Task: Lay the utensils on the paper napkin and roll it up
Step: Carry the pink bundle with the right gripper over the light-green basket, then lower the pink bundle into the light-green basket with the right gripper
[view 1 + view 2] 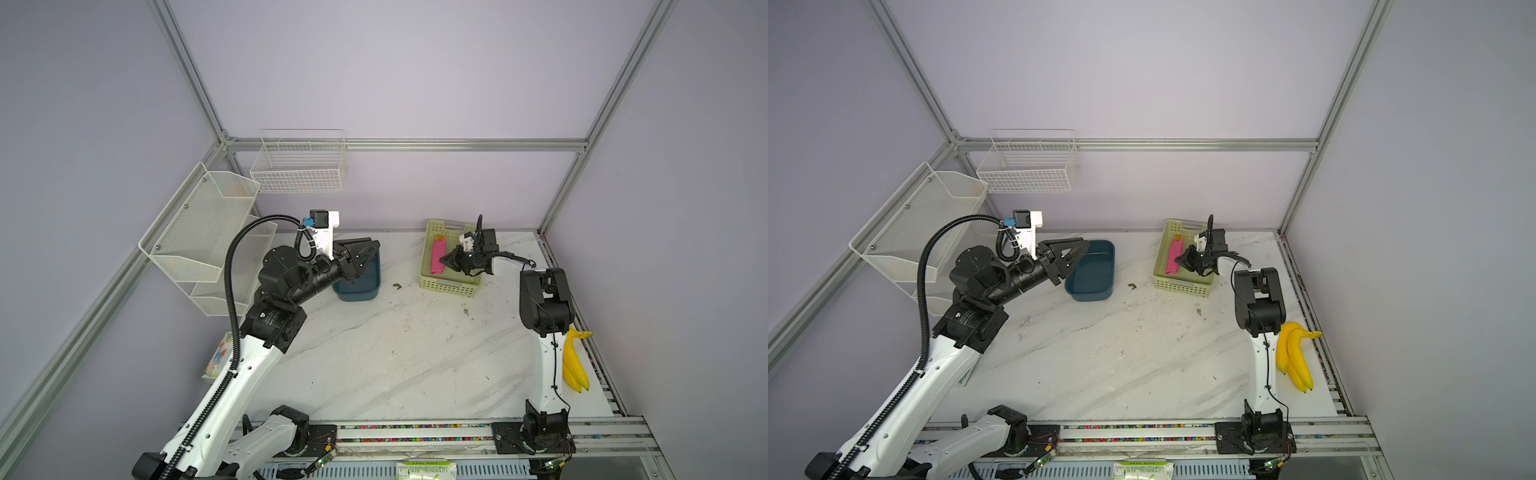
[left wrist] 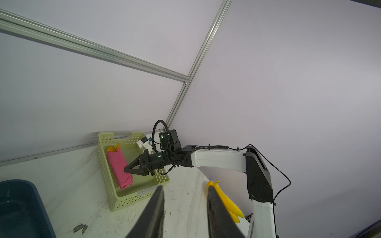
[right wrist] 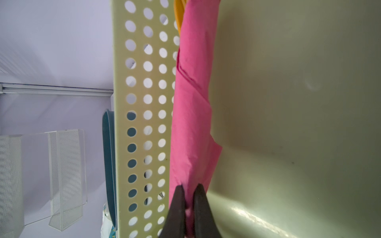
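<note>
My right gripper will next go lower and tip down to lay the napkin roll's near end on the basket's bottom and let go, as the roll still leans beside the basket's perforated side.
The paper napkin (image 1: 437,255) (image 1: 1173,255) is a narrow pink roll lying inside a pale green perforated basket (image 1: 446,286) (image 1: 1179,286), along its left wall. Orange tips of the utensils (image 2: 113,148) (image 3: 178,16) stick out of the roll's far end; the rest of them is hidden in the paper. My right gripper (image 1: 442,261) (image 2: 125,170) (image 3: 190,189) is shut on the near end of the napkin (image 3: 191,103). My left gripper (image 1: 372,245) (image 1: 1084,246) (image 2: 184,187) hovers open over a blue tub, with nothing between its fingers.
The blue tub (image 1: 361,291) (image 1: 1092,286) stands at the back left of the marble table. Bananas (image 1: 575,365) (image 1: 1296,357) lie by the right arm's base. White mesh shelves (image 1: 199,232) and a wire basket (image 1: 299,166) hang on the walls. A floral packet (image 1: 220,357) lies behind the left arm.
</note>
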Controlling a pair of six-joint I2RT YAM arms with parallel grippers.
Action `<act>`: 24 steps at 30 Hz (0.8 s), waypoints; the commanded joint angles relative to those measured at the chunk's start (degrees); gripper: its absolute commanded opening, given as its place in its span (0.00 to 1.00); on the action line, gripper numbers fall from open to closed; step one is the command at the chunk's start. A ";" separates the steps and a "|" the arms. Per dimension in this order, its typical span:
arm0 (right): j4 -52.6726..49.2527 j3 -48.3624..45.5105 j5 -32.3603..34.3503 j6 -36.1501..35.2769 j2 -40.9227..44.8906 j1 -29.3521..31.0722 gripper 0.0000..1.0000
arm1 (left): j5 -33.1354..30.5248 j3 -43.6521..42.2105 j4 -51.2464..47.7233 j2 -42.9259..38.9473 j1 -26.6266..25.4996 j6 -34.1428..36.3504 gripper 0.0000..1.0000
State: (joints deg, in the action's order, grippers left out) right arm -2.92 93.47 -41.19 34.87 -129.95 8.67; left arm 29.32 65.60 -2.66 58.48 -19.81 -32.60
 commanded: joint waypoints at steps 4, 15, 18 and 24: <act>-2.71 2.97 0.45 -1.21 -1.50 1.02 0.00 | -0.33 -2.35 -0.02 -0.91 1.18 -1.13 0.34; -4.55 4.99 0.84 -0.44 -4.58 1.49 0.00 | -0.01 -2.61 -0.95 -0.99 2.42 -1.40 0.34; -4.80 4.99 1.19 -0.24 -4.94 1.45 0.00 | -0.04 -2.73 -0.95 -1.17 2.58 -1.49 0.34; -7.43 5.69 3.67 -1.06 -5.66 1.52 0.00 | -0.08 -2.74 -1.23 -1.56 2.89 -1.36 0.34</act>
State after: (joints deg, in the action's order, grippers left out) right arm -7.35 97.47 -39.66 34.22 -134.17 9.82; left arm 29.19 64.69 -4.97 58.39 -17.54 -33.50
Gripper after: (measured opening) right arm 0.098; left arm 0.337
